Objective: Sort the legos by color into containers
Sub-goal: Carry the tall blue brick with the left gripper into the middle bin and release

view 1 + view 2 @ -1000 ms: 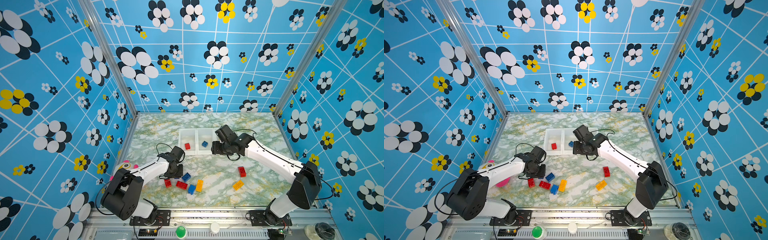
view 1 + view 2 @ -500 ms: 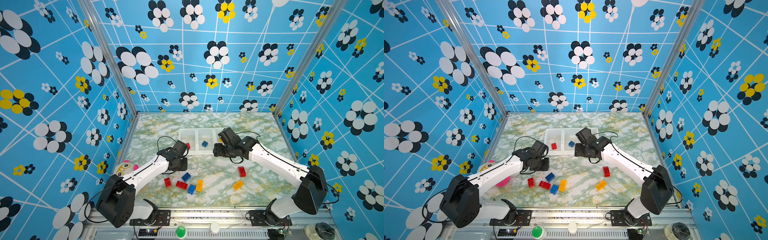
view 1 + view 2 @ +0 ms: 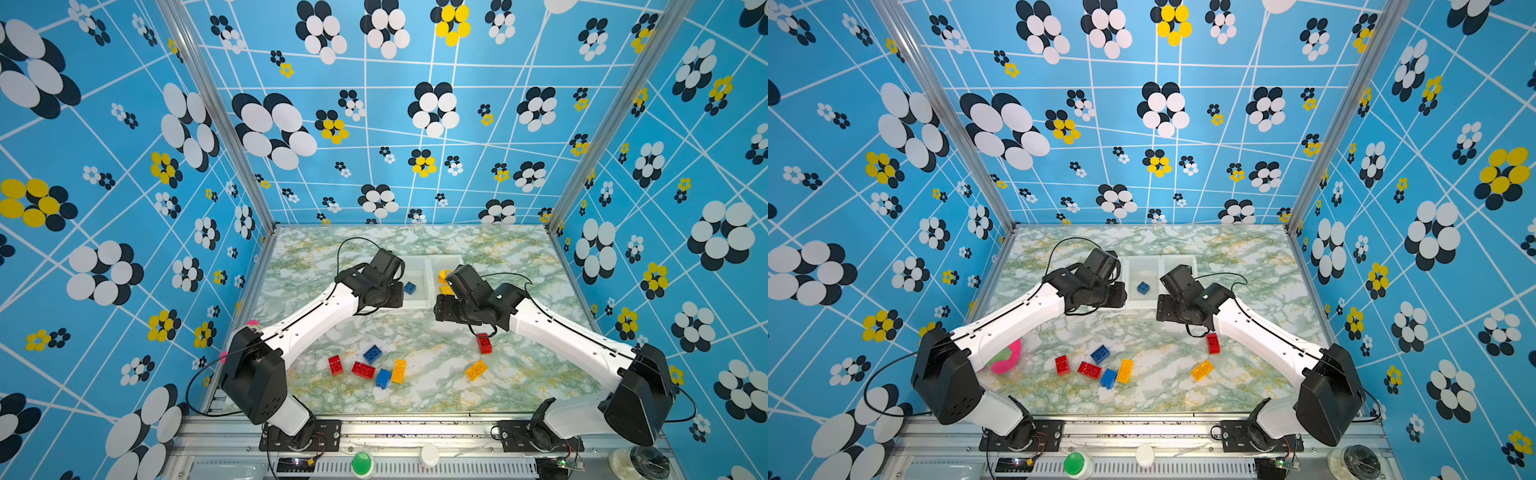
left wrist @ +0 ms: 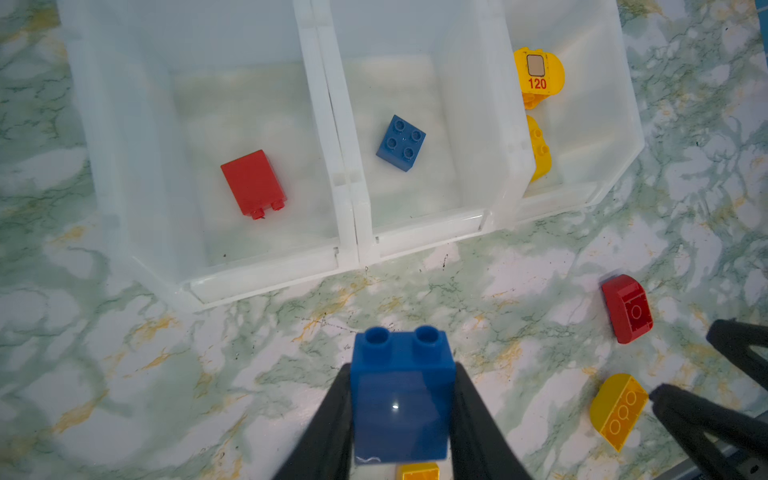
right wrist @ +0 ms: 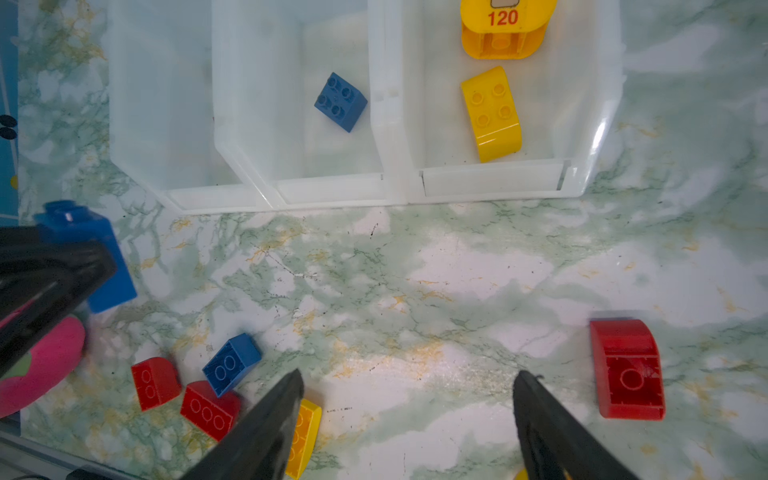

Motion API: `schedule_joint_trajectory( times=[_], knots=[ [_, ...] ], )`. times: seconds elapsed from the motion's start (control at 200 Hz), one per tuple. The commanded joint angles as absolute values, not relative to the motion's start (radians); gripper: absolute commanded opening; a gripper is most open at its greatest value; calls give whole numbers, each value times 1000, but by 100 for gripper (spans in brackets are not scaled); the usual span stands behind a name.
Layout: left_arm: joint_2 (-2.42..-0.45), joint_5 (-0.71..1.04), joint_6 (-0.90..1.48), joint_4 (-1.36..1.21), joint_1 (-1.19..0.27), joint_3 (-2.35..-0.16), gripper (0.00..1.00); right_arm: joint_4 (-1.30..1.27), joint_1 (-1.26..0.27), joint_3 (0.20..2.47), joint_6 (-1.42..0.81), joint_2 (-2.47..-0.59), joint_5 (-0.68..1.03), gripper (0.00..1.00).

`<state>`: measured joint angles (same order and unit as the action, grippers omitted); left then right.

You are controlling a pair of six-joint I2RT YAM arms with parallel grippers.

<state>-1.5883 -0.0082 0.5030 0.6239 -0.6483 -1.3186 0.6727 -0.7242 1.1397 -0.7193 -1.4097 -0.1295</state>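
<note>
I will move my left gripper outward over the middle bin (image 3: 414, 293) (image 4: 409, 180) next and release the matching blue brick there, because that bin holds a blue brick.
My left gripper (image 4: 402, 370) is shut on a blue brick (image 4: 401, 395) and hovers just in front of the containers (image 4: 349, 195), near the left bin in both top views (image 3: 395, 291). The left bin holds a red brick (image 4: 253, 183), the middle a blue brick (image 4: 401, 142), and the right a labelled rounded yellow piece (image 4: 538, 72) and a yellow brick (image 5: 492, 114). My right gripper (image 5: 409, 376) is open and empty over bare table in front of the right bin (image 3: 442, 309). Loose legos lie nearer the front: red (image 3: 335, 365), red (image 3: 363, 370), blue (image 3: 372, 353), blue (image 3: 383, 378), yellow (image 3: 398, 370).
An orange-yellow brick (image 3: 476, 370) and a rounded red brick (image 3: 483, 344) lie under my right arm. A pink plush toy (image 3: 1007, 357) sits at the front left beside my left arm. Patterned walls enclose the marble table (image 3: 519, 270) on three sides.
My left gripper has carried the blue brick from the loose cluster up toward the bins. My right gripper has drawn back a little from the right bin, and its jaws have stayed about as open as before.
</note>
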Motion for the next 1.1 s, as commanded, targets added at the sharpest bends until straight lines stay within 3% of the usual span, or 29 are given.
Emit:
schedule_joint_trajectory(
  times=[0.0, 0.295, 0.68, 0.765, 0.934, 1.094],
  knots=[
    [-1665, -20, 447, 633, -653, -1423, 22, 673, -706, 1116, -738, -1370, -157, 82],
    [-1901, 0, 397, 656, -633, -1643, 22, 677, -658, 1071, -742, -1313, -158, 82],
    [-2047, 8, 390, 628, -615, -1722, 24, 667, -627, 1037, -741, -1299, -141, 83],
    [-2058, 5, 391, 625, -613, -1724, 29, 666, -627, 1034, -741, -1302, -140, 83],
    [-2060, 3, 395, 613, -611, -1722, 55, 667, -620, 1028, -739, -1299, -139, 83],
    [-2040, 4, 399, 597, -611, -1713, 63, 673, -613, 1021, -738, -1293, -140, 84]
  ],
)
